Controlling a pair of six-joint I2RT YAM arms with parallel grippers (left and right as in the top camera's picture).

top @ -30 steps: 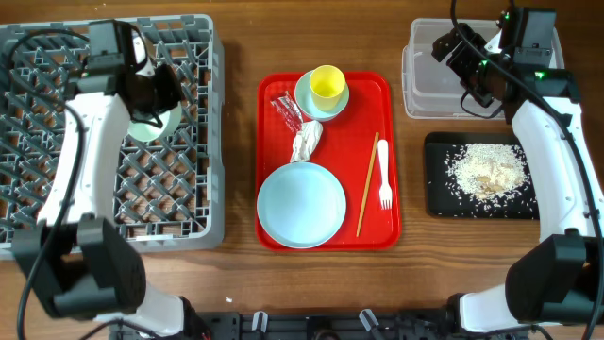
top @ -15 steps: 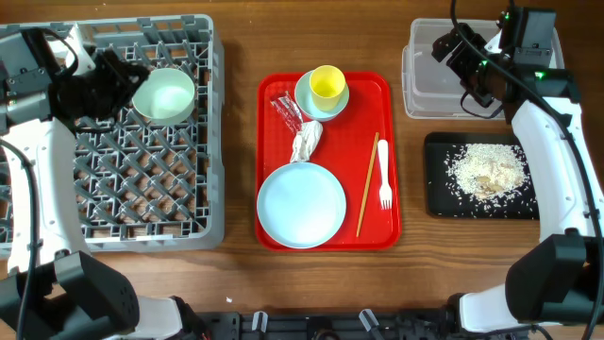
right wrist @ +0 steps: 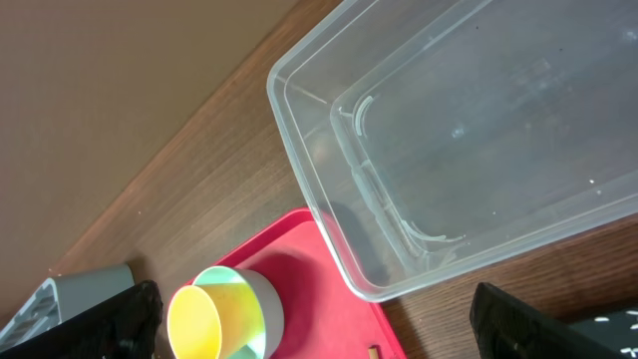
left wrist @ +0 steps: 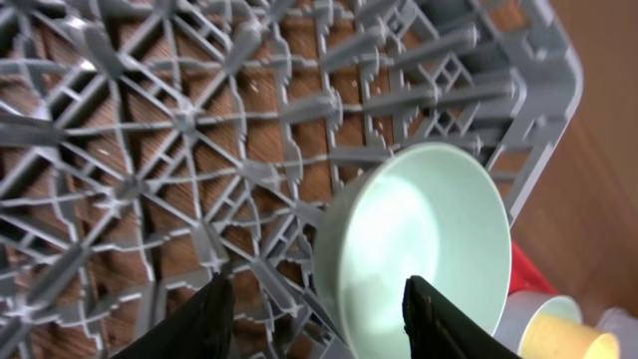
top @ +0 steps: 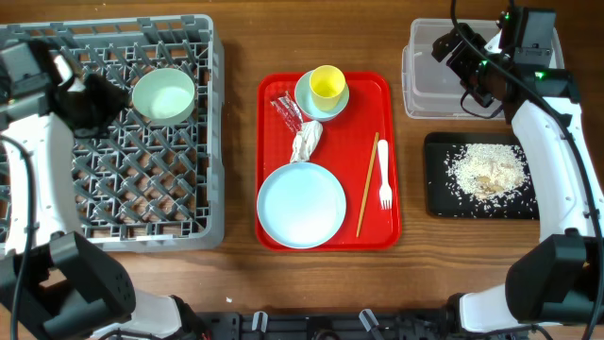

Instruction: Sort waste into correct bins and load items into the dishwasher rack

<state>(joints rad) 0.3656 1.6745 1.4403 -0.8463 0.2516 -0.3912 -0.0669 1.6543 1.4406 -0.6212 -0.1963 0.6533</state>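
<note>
My left gripper moves down and across next, its fingers on both sides of the mint-green bowl's nearest rim (top: 136,100) (left wrist: 345,274). That rim sits below it and to its right in the overhead view.
A mint-green bowl (top: 163,94) (left wrist: 419,239) stands upright in the grey dishwasher rack (top: 123,179) (left wrist: 150,150), near its back right corner. My left gripper (top: 115,97) (left wrist: 324,324) is open just left of the bowl, holding nothing. My right gripper (top: 451,52) (right wrist: 324,324) hangs wide open over the clear tub (top: 429,90) (right wrist: 478,150), which looks empty. On the red tray (top: 396,113) lie the wrapper (top: 286,109), napkin (top: 306,142), plate (top: 302,204), chopstick (top: 367,184) and fork (top: 384,179). The yellow cup (top: 327,83) (right wrist: 214,319) sits inside the light blue bowl (top: 311,99).
A black tray (top: 436,194) holding rice scraps (top: 486,170) lies at the right, in front of the clear tub. Bare wooden table shows between the rack and the red tray.
My left gripper has carried the mint-green bowl toward the rack's back right, opened, let it go and drawn back to the left. The right arm has not moved.
</note>
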